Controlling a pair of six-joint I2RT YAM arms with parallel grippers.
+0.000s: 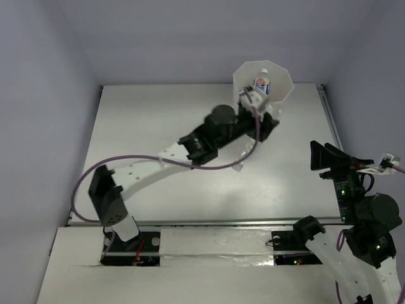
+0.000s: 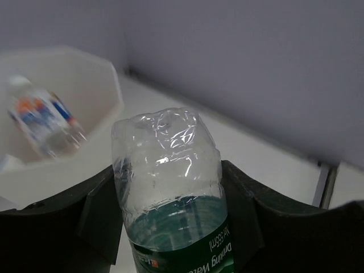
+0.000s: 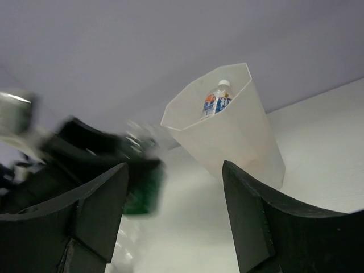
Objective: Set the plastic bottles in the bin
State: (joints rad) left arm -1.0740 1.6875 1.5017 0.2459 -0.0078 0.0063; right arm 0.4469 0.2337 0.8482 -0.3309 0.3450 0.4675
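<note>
The left gripper raises the bottle outward over the bin's opening [image 1: 254, 78] [image 2: 67, 91] next, then lowers and releases it, since the opening lies outward beyond the bin's near rim.
The white many-sided bin [image 1: 284, 95] stands at the far side of the table. A clear bottle with a blue label [image 1: 261, 83] lies inside it, and shows in the left wrist view [image 2: 43, 121] and the right wrist view [image 3: 215, 102]. My left gripper [image 1: 256, 109] is shut on a green-labelled clear bottle [image 2: 168, 170] and holds it beside the bin's near rim [image 2: 116, 91]. That bottle shows blurred in the right wrist view [image 3: 142, 190]. My right gripper [image 1: 328, 158] is open and empty at the right edge, well apart from the bin [image 3: 244, 142]. The held bottle's lower end shows below my left gripper.
The left arm [image 1: 209, 136] stretches diagonally across the table with its purple cable [image 1: 126, 159] trailing behind. A metal rail [image 1: 332, 120] runs along the table's right edge. Grey walls close in the far side and both sides.
</note>
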